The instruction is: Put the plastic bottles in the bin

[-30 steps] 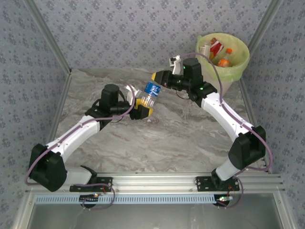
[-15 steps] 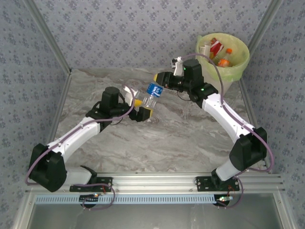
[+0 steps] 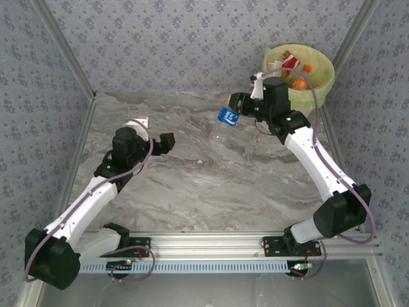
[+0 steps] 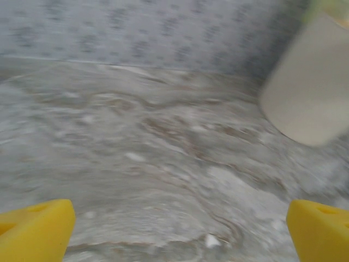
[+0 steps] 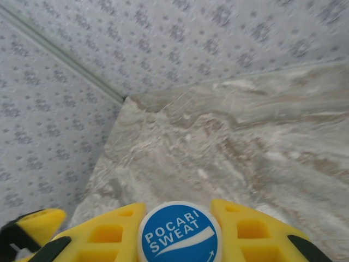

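Note:
I will next swing my right gripper outward and across over the bin's bagged opening and release the clear plastic bottle, because that opening is outward of my gripper.
My right gripper (image 3: 237,106) is shut on a clear plastic bottle with a blue label (image 3: 227,117), held in the air left of the bin (image 3: 323,82). In the right wrist view its blue "Pocari Sweat" cap (image 5: 179,236) sits clamped between the yellow fingers (image 5: 109,233). The white bin with its yellow-green bag stands at the far right corner and holds a red packet, a bottle (image 3: 294,64) with an orange label and other rubbish. My left gripper (image 3: 167,142) hangs open and empty over the table's left half. Its yellow fingertips (image 4: 34,229) stand far apart, with the bin's white wall (image 4: 311,93) blurred beyond.
The marbled tabletop (image 3: 211,185) is walled by patterned panels at the back and both sides. An aluminium rail (image 3: 211,246) runs along the near edge, where both arm bases are bolted. The bin stands tight against the right wall.
The left gripper let go of the bottle and drew back to the left. The right arm, holding the bottle by its cap end, carried it rightward toward the bin.

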Motion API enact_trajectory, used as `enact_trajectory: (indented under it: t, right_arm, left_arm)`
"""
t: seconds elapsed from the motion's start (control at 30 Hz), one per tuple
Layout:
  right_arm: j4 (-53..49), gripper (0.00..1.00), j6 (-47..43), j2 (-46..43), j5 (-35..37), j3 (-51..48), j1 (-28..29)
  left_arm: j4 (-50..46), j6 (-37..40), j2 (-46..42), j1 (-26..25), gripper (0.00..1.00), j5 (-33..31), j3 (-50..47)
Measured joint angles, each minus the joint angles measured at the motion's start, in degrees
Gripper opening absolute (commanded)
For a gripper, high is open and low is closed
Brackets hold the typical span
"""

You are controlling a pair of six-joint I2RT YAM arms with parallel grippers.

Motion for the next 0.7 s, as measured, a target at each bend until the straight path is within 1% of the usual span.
enact_trajectory:
  t: [0.07, 0.27, 0.43, 0.6, 0.7]
  right_arm:
    - [-1.6, 0.00, -2.1, -0.2, 1.8, 2.2, -1.6]
    - [-3.3, 0.00, -6.8, -0.3, 6.1, 8.0, -7.9]
    - [0.0, 0.00, -10.2, -0.5, 12.0, 9.3, -11.2]
    - [7.3, 0.00, -13.6, -0.1, 20.2, 9.4, -13.2]
    - [12.5, 0.00, -14.6, 1.8, 24.7, 10.7, -15.8]
  left_arm:
    - [-0.8, -1.9, -1.2, 1.7, 0.99, -4.2, -1.1]
    - [-4.2, -6.5, -3.6, 3.4, 0.99, -13.4, -4.0]
    - [-5.6, -9.5, -5.7, 5.7, 0.99, -16.8, -6.6]
    - [-6.6, -11.1, -8.0, 7.0, 0.99, -18.3, -8.3]
    - [-6.8, -11.6, -8.9, 7.8, 0.99, -18.3, -8.4]
